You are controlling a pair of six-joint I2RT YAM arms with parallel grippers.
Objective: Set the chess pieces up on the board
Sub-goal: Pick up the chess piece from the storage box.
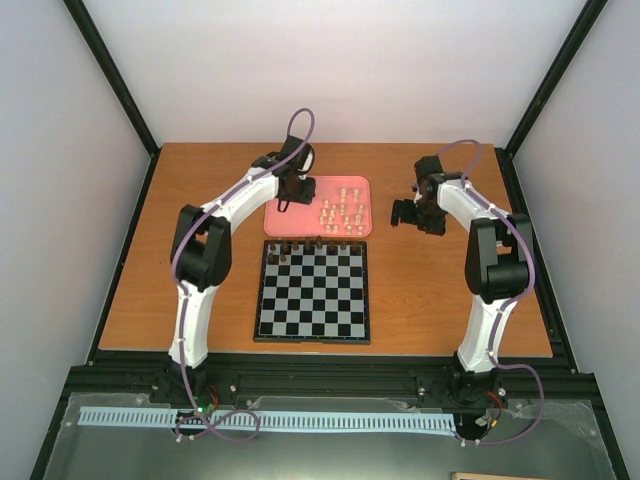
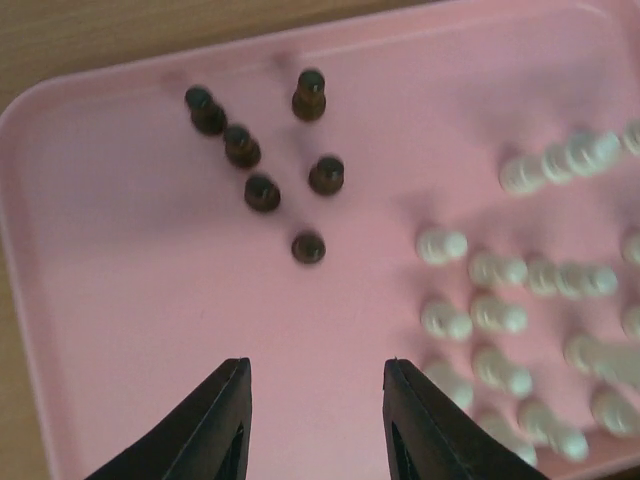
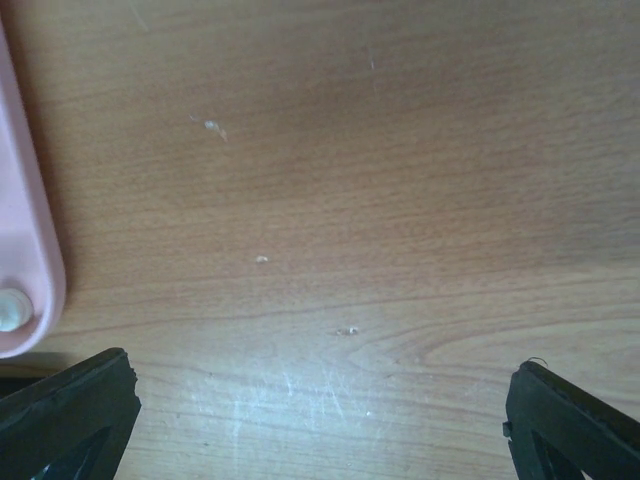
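I will next lower my left gripper to the nearest dark pawn (image 2: 308, 247) at the near end of its group, with my fingers open around the pawn's head.
The board (image 1: 312, 292) lies in the middle of the table, with several dark chess pieces (image 1: 310, 245) along its far row. The rest of the pieces stand on a pink tray (image 1: 365, 218) just beyond it. In the left wrist view, several dark pieces (image 2: 262, 190) stand at the upper left and several cream pieces (image 2: 500, 320) on the right. My left gripper (image 2: 315, 368) is open and empty above the tray's bare middle; it also shows in the top view (image 1: 290, 197). My right gripper (image 1: 408, 215) is wide open and empty over bare wood right of the tray (image 3: 320, 385).
The wooden table (image 1: 430, 300) is fenced by a black frame and white walls. The tray's rounded corner (image 3: 25, 220), with one cream piece (image 3: 10, 308) on it, shows at the left edge of the right wrist view.
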